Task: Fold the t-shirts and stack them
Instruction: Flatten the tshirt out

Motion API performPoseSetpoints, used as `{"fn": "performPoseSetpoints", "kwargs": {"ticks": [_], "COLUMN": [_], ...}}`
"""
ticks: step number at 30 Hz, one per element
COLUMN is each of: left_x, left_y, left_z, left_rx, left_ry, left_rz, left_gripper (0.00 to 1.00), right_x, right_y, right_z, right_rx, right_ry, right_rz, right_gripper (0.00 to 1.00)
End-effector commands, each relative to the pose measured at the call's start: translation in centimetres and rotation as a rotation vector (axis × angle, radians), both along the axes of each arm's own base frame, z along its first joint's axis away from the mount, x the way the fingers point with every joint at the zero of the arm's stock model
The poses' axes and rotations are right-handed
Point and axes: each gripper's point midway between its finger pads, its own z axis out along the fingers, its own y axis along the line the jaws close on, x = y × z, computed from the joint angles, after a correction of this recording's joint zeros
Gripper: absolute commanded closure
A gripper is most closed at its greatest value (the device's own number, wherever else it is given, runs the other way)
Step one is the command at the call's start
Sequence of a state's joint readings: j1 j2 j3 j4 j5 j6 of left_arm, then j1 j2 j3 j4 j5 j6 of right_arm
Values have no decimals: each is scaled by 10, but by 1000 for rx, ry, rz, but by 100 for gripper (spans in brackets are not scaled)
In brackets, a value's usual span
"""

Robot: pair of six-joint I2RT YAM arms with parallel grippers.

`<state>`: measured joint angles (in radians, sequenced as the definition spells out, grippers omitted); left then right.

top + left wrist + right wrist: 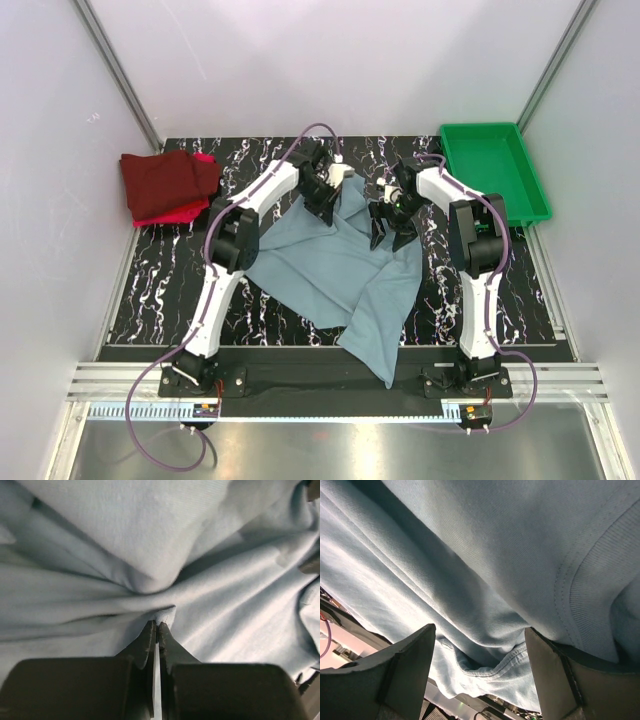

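Observation:
I need to move my right gripper outward and to the left in the top view next, to close on the shirt's far tip (354, 184), which sticks out unheld.
A large grey-blue t-shirt (330, 270) lies rumpled across the middle of the black marbled table (170, 290), one end hanging over the near edge. My left gripper (322, 205) is at its far left corner, and in the left wrist view this gripper (157, 626) is shut on a small ridge of the cloth (225, 605). My right gripper (390, 238) is over the shirt's far right part. In the right wrist view it (480, 640) is open, fingers wide apart, with the shirt (470, 555) and a stitched hem (512, 660) bunched between them. A folded maroon t-shirt (165, 180) rests on a red one (175, 212) at the far left.
A green plastic tray (495, 170) stands at the far right corner. White walls close in the table on three sides. A metal rail runs along the near edge by the arm bases.

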<state>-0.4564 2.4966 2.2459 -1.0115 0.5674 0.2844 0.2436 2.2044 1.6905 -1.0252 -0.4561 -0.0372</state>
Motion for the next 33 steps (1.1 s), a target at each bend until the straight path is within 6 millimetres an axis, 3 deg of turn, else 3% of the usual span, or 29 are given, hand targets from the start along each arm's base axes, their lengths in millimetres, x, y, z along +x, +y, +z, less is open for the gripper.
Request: {"fn": "performPoseSetpoints", "kwargs": {"ticks": [1,3,6,9,12,13,17,24,33], "left_x": [11,16,15,13,11,9,9,-3,-29], "left_y": [12,28,48,64,74,76,84,84,88], "left_z": [75,90,98,99,101,100,104,114,104], "left_rx": [-88,-85,-73,-60,-47,-42,-33,-30,52], "left_ry": [-104,-137,-139,-128,-127,-122,-132,-138,-129], "left_rz": [43,71,97,123,141,147,162,153,111], "left_gripper": [100,100,100,100,100,100,100,100,100], "right_x": [24,32,60,103,125,138,160,193,259], "right_y": [3,5,13,26,33,37,45,62,40], "right_z": [7,10,25,60,68,83,78,41,36], "right_rx": [1,9,42,94,120,136,178,245,332], "right_ry": [-94,-116,-188,-323,-376,-428,-455,-457,-565], "right_rz": [19,28,30,35,38,37,18,-42,-228], "right_gripper": [21,20,20,20,19,19,18,21,25]}}
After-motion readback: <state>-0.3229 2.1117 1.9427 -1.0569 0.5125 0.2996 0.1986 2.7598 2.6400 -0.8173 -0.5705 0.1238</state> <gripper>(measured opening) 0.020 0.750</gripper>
